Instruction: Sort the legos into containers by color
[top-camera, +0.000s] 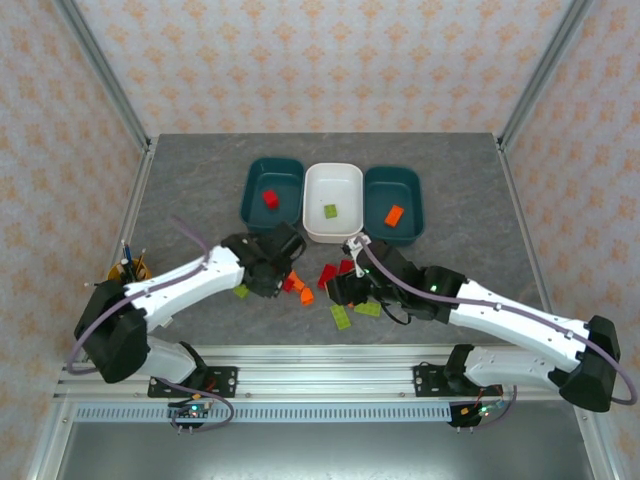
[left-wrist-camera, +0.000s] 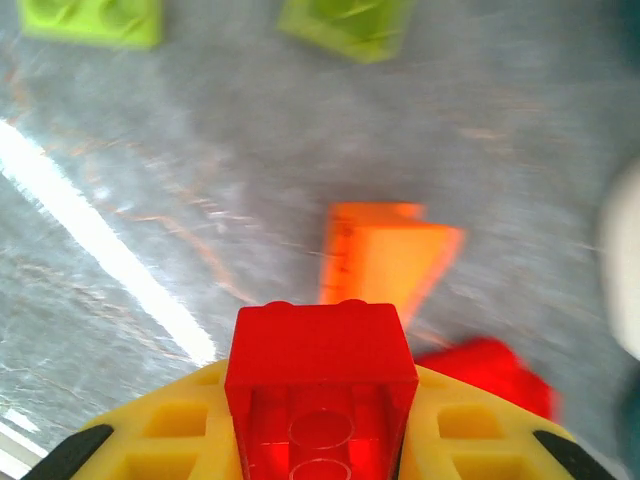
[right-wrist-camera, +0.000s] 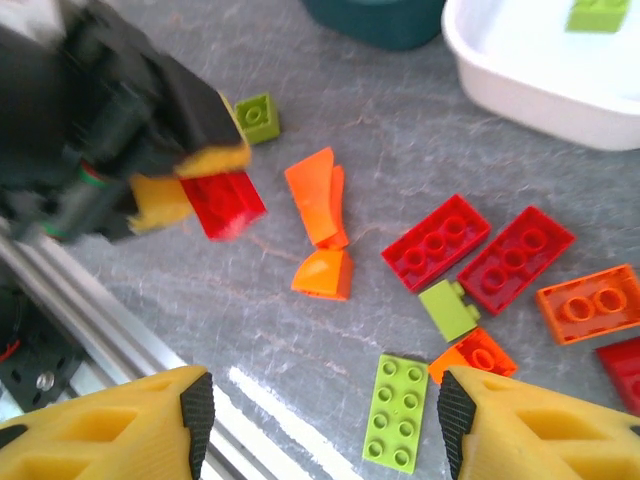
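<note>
The teal tub already holds red, so I should next lift the red lego outward with my left gripper over the near end of the teal tub and lower to release it.
My left gripper is shut on a red lego, held just above the grey table near an orange lego. The right wrist view shows the same red lego between the left gripper's yellow fingers. My right gripper hangs open over loose legos: a green plate, two red plates, and orange pieces. At the back stand three containers: a teal tub with a red lego, a white tub with a green one, and a teal tub with an orange one.
A yellow cup of pens stands at the left by the left arm. An aluminium rail runs along the near table edge. Metal frame posts rise at the back corners. A small green lego lies under the left arm.
</note>
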